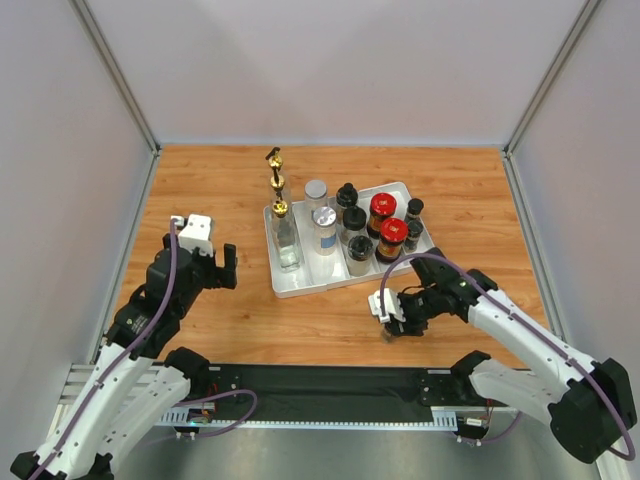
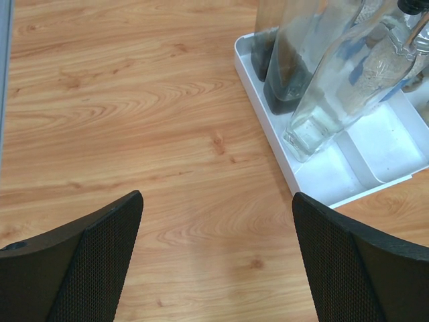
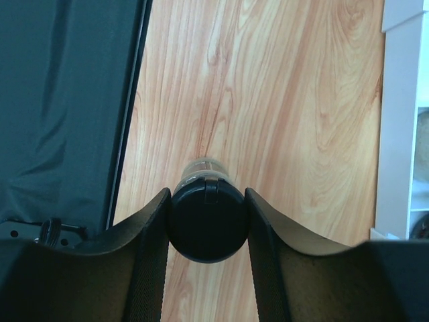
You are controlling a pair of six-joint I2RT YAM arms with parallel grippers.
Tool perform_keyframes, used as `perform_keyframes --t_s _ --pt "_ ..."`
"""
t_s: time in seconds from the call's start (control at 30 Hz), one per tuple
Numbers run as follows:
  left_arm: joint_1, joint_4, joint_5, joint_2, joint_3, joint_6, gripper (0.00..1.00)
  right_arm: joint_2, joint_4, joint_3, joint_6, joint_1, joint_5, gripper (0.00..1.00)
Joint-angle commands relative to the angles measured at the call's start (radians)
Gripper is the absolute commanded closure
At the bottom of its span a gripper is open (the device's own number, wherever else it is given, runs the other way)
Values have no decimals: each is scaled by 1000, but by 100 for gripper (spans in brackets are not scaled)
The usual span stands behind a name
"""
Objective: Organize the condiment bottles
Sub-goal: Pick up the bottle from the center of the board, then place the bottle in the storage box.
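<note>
Next, my right gripper rises outward, turns, lowers this matching jar and releases it at the tray's corner [image 1: 426,244] by the small black-capped jars, which lies outward of it.
My right gripper [image 1: 392,322] is shut on a small black-capped spice jar [image 3: 207,228], its fingers pressing both sides of the cap, low over the wood near the table's front edge. The jar is mostly hidden under the gripper in the top view. The other condiment bottles stand in a white divided tray [image 1: 300,290]: tall clear gold-spouted bottles [image 1: 284,238], silver-lidded clear jars [image 1: 323,226], black-capped jars [image 1: 351,222] and red-lidded dark jars [image 1: 384,210]. My left gripper [image 1: 216,266] is open and empty, left of the tray; in its wrist view [image 2: 218,261] the gold-spouted bottles [image 2: 335,94] stand ahead to the right.
The tray's near-left corner [image 2: 268,121] lies close ahead of the left gripper. The tray's edge [image 3: 399,121] is at the right of the right wrist view. The black base rail [image 3: 67,100] runs along the table's front edge beside the right gripper. Grey walls enclose the table.
</note>
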Motion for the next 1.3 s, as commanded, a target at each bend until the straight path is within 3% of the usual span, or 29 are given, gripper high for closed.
perform_keyframes --t_s 0.0,0.17,0.53,0.83,1.27 --pt "6 33 18 -16 -5 20 0 -45 10 24 61 5 67 83" --pt "6 33 21 -28 -7 18 0 -122 90 71 246 -74 148 100" --pt "6 37 49 -42 -8 17 0 -41 116 223 389 -648 -100 100" --pt "6 37 49 -47 -10 18 0 74 346 252 573 -691 -25 100" --pt "6 39 47 -44 -10 20 0 277 454 300 587 -690 22 100"
